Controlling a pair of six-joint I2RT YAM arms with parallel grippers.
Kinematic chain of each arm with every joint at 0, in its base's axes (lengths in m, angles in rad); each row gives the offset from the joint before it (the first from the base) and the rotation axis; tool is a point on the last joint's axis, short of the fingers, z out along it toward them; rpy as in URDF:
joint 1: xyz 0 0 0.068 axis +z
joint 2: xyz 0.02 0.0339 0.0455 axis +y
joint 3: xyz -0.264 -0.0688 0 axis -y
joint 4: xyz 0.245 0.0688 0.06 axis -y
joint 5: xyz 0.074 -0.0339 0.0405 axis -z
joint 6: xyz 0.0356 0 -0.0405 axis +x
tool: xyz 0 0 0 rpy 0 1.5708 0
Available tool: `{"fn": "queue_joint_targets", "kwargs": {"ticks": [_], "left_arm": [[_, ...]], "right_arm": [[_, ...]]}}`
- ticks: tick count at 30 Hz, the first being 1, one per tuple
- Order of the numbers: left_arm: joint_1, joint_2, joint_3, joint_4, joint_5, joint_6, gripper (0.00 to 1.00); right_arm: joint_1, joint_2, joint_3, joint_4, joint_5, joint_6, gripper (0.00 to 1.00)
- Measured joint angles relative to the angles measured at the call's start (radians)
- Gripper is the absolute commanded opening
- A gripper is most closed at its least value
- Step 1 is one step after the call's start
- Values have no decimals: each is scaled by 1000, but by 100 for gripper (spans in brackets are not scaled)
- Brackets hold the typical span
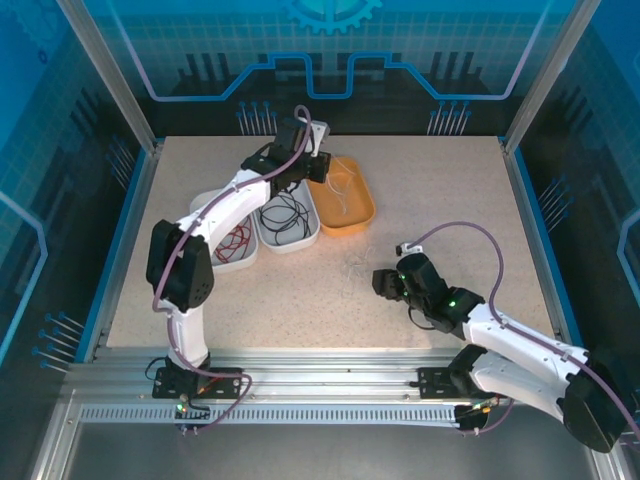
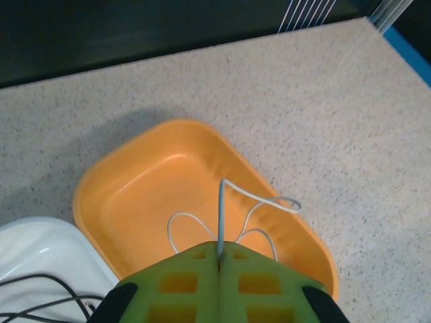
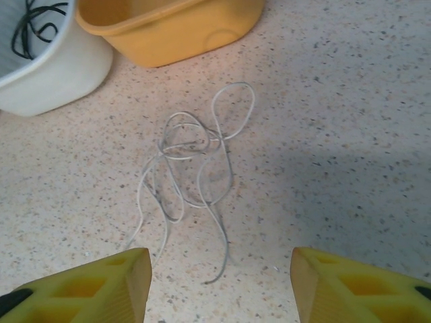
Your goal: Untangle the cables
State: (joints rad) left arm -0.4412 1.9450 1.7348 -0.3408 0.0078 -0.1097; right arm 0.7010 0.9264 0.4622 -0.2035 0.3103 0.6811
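The whitish cable should go down to the orange tray's bottom next, where my left gripper should release it with the cable's loops hanging toward the tray's bottom.
My left gripper hangs over the orange tray, shut on a whitish cable. That cable rises from between the green fingers and loops down into the tray. In the top view the left gripper is at the tray's far end. A loose tangle of whitish cables lies on the table just in front of my right gripper. Its yellow fingers stand apart and open with nothing between them. The top view has the right gripper low at mid table, right of the faint tangle.
Two white trays stand left of the orange tray. One holds black cables, the other red cables. The white tray's wall and the orange tray rise just beyond the tangle. Speckled tabletop spreads right of it.
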Motion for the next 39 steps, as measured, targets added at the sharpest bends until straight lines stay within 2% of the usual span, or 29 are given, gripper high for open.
{"fn": "queue_joint_targets", "kwargs": {"ticks": [14,15,17,21,32,37,38,39], "left_arm": [[12,232,191,-159,42,1,1],[14,250,215,-174,42,4,5],[19,280,253,-200,43,8,22],[26,315,306,-242,46,10,40],[29,319,368,-287,42,17,58],[35,319,371,-292,42,24,74],[35,316,367,-292,43,26,78],[35,305,352,-289,46,22,87]], "right_arm": [[-9,32,64,-84,16,16,60],[-9,32,66,-89,16,19,61],[-9,32,69,-92,16,19,61],[-10,35,73,-95,15,19,61],[-15,37,84,-103,15,19,61],[-15,50,93,-113,15,26,60],[-15,54,97,-118,15,27,60],[-16,61,102,-123,15,27,59]]}}
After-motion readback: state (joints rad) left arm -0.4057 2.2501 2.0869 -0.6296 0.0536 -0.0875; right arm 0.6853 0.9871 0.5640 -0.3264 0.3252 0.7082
